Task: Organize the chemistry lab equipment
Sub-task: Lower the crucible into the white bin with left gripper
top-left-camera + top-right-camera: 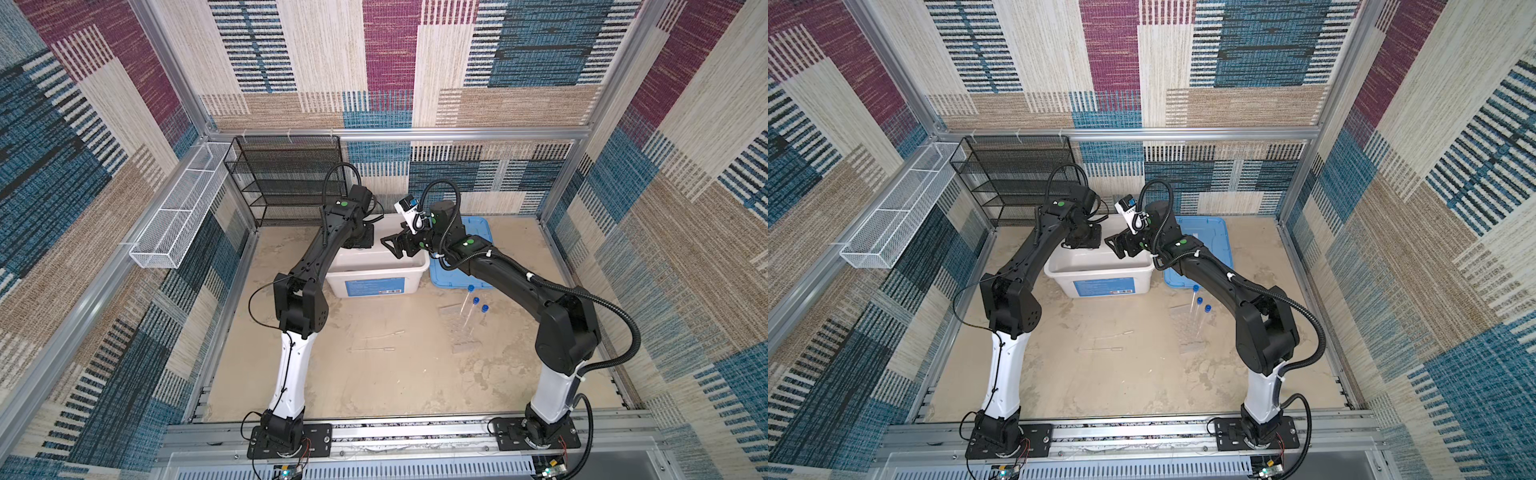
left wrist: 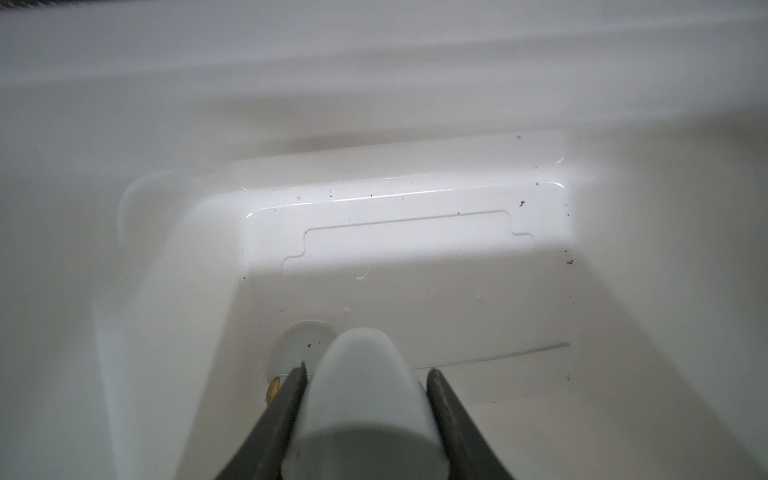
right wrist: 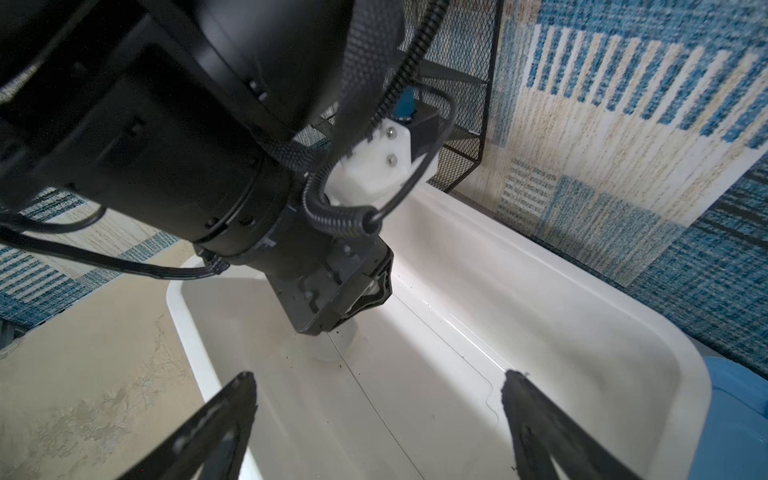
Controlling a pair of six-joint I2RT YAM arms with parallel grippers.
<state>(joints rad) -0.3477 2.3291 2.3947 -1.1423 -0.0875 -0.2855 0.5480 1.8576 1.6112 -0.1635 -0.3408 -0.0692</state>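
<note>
The bare bottom of the bin beside the second bowl (image 2: 370, 313) has an empty patch below my left gripper. My left gripper will lower the small white bowl onto it next and let go.
My left gripper (image 2: 368, 370) reaches down inside the big white bin (image 1: 417, 270) and is shut on a small white bowl (image 2: 365, 399). A second bowl shows on the bin floor just past it, beside a brass-tipped thin rod (image 2: 498, 355). My right gripper (image 3: 378, 382) hovers open and empty over the bin's right half, also in a top view (image 1: 395, 245). Blue-capped tubes (image 1: 473, 309) stand in the clear rack (image 1: 464, 343) on the right of the table. Two pipettes (image 1: 374, 348) lie mid-table.
The blue lid (image 1: 457, 279) lies flat to the right of the bin. A black mesh shelf (image 1: 286, 178) stands at the back left. A white mesh basket (image 1: 178, 216) hangs on the left wall frame.
</note>
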